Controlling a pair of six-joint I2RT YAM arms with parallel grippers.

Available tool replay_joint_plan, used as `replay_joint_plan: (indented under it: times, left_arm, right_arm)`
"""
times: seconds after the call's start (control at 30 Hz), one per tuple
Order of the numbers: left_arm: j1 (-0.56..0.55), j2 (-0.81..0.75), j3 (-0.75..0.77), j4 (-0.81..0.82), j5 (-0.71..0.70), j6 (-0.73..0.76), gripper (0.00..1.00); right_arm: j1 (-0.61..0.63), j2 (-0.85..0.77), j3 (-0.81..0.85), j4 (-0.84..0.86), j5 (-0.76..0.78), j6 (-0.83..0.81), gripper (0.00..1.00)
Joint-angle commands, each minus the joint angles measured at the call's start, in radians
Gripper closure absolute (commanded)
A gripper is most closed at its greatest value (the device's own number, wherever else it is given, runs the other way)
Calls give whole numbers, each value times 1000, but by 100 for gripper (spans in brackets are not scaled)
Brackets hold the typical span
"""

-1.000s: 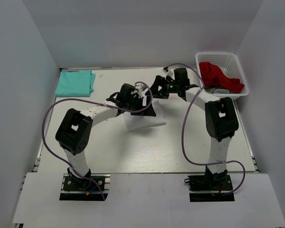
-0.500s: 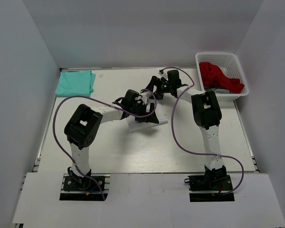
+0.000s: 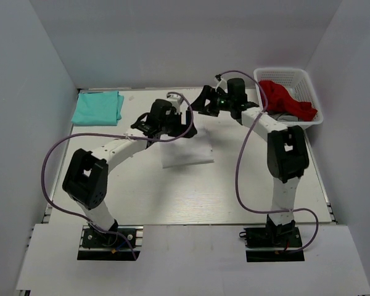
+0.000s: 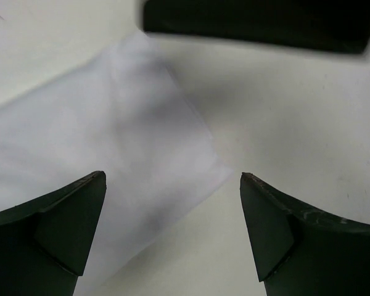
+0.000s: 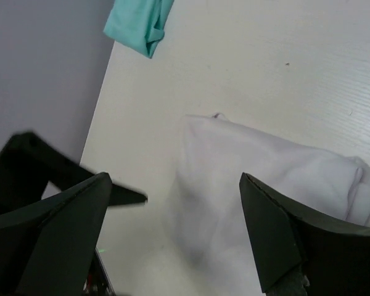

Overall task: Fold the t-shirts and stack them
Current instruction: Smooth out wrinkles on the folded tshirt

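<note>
The robot will next move its left gripper to the gripper's left in the top view, lower it to the white t-shirt's edge toward the mint-teal t-shirt and close it.
A folded white t-shirt (image 3: 188, 154) lies flat at the middle of the table. A folded mint-teal t-shirt (image 3: 97, 108) sits in the far left corner. My left gripper (image 3: 184, 126) hovers just beyond the white shirt's far edge, open and empty. In the left wrist view the white t-shirt (image 4: 105, 142) lies below the open left gripper (image 4: 172, 179). My right gripper (image 3: 203, 105) hangs farther back, also open and empty. The right wrist view looks down past the open right gripper (image 5: 174, 177) at the white t-shirt (image 5: 265, 179) and the mint-teal t-shirt (image 5: 139, 21).
A white basket (image 3: 308, 83) at the far right holds red cloth (image 3: 283, 97) over something grey. Grey walls close in the table on three sides. Purple cables loop beside both arms. A dark blurred part of the left arm (image 5: 49, 169) shows in the right wrist view.
Both grippers have drawn away from the white t-shirt toward the back of the table. The left arm has swung left and straightened. The shirt lies flat, uncovered.
</note>
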Motion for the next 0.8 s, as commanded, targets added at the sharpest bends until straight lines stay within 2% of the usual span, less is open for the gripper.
replay_joint_plan:
  times: [0.0, 0.03, 0.27, 0.47, 0.6, 0.7, 0.77]
  left_arm:
    - [24, -29, 66, -50, -165, 17, 0]
    - [38, -13, 76, -50, -178, 28, 0]
    - [106, 129, 144, -47, -136, 56, 0]
    - [161, 281, 98, 36, -110, 47, 0]
    - [211, 367, 138, -28, -97, -4, 0]
    - [225, 358, 127, -39, -4, -30, 0]
    - [235, 300, 92, -18, 31, -42, 0]
  right_arm:
    - [2, -121, -152, 56, -16, -15, 10]
    - [1, -179, -183, 69, -28, 2, 10]
    - [8, -296, -458, 188, -108, 59, 10]
    - [14, -233, -589, 293, -211, 140, 10]
    - [5, -166, -679, 295, -219, 131, 10]
    - [-4, -123, -690, 280, -203, 130, 10]
    - [-1, -89, -670, 274, -216, 130, 10]
